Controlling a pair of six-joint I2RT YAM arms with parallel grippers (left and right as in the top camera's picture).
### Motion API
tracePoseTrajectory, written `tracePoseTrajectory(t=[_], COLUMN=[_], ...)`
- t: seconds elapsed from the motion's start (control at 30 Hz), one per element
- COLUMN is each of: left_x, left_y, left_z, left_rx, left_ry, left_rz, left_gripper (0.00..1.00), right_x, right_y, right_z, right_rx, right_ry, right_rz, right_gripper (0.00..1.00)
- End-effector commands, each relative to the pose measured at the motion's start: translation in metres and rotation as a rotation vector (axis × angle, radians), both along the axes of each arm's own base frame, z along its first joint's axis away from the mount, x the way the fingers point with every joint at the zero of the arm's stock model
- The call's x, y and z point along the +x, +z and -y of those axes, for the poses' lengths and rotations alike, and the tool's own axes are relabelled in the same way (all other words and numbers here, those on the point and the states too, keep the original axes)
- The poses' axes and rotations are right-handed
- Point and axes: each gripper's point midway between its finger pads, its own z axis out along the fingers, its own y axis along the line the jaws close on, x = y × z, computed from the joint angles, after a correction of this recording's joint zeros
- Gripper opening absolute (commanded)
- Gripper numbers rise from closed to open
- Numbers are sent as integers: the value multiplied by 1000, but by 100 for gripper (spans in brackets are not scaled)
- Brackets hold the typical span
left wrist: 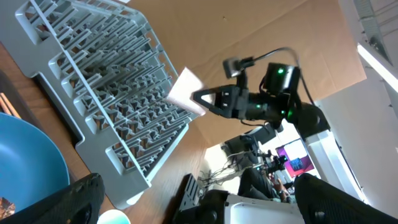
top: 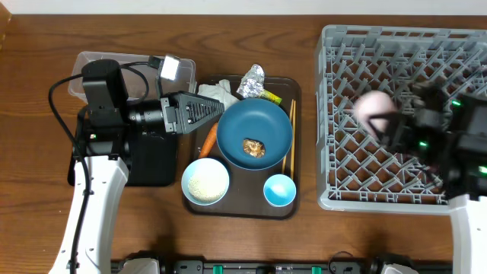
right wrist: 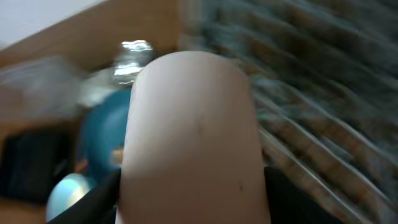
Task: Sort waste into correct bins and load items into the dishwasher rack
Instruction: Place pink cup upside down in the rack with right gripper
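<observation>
My right gripper still holds the pink cup (top: 372, 106) above the empty rack. Next it will lower the cup, back and to the right in the overhead view, onto the rack's near wires.
My right gripper (top: 386, 124) is shut on the small pink cup (top: 372, 106) and holds it above the light-grey dishwasher rack (top: 342, 46). The cup fills the blurred right wrist view (right wrist: 193, 137). My left gripper (top: 204, 113) is open and empty over the brown serving tray's left edge, near the white tissue (top: 217, 93). On that tray stand the blue bowl (top: 255, 125) with a brown food lump (top: 253, 147), the white bowl of rice (top: 205, 181) and the light-blue cup (top: 279, 189). Also there are the carrot (top: 208, 139), chopsticks (top: 290, 137), foil (top: 253, 80) and yellow-green wrapper (top: 268, 95).
The clear tub (top: 95, 67) stands at the back left, and the black tray (top: 148, 164) lies under my left arm. The brown serving tray (top: 293, 205) sits between them and the rack. In the left wrist view the rack (left wrist: 93, 81) and the held pink cup (left wrist: 185, 93) show.
</observation>
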Motion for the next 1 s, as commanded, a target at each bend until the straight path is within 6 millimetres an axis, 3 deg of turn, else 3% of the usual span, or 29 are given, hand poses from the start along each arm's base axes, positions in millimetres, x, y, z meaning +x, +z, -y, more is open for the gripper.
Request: tracePoseTrajectory(t=[0.0, 0.13, 0.27, 0.57, 0.83, 0.87, 0.97], left_x=[-1, -1, -1, -1, -1, -1, -2], left_y=[9, 9, 9, 9, 9, 9, 9], left_z=[-1, -1, -1, -1, -1, -1, -1], left_rx=[-6, -5, -5, -6, -5, -4, -5], left_ry=[-7, -7, -7, -7, -8, -7, -8], left_rz=[21, 22, 22, 22, 25, 25, 25], left_gripper=[98, 98, 98, 98, 98, 98, 98], right_x=[-19, -50, -59, -46, -49, -48, -47], right_y=[-12, -31, -45, -74, -97, -97, -97], right_z=[63, 112, 127, 120, 111, 109, 110], right_rx=[-76, -128, -84, 36, 106, 114, 114], right_ry=[-292, -486, -555, -505, -474, -468, -468], right_rz=[-105, -239, -306, -395, -501, -501, -494], right_gripper=[47, 48, 47, 47, 49, 51, 71])
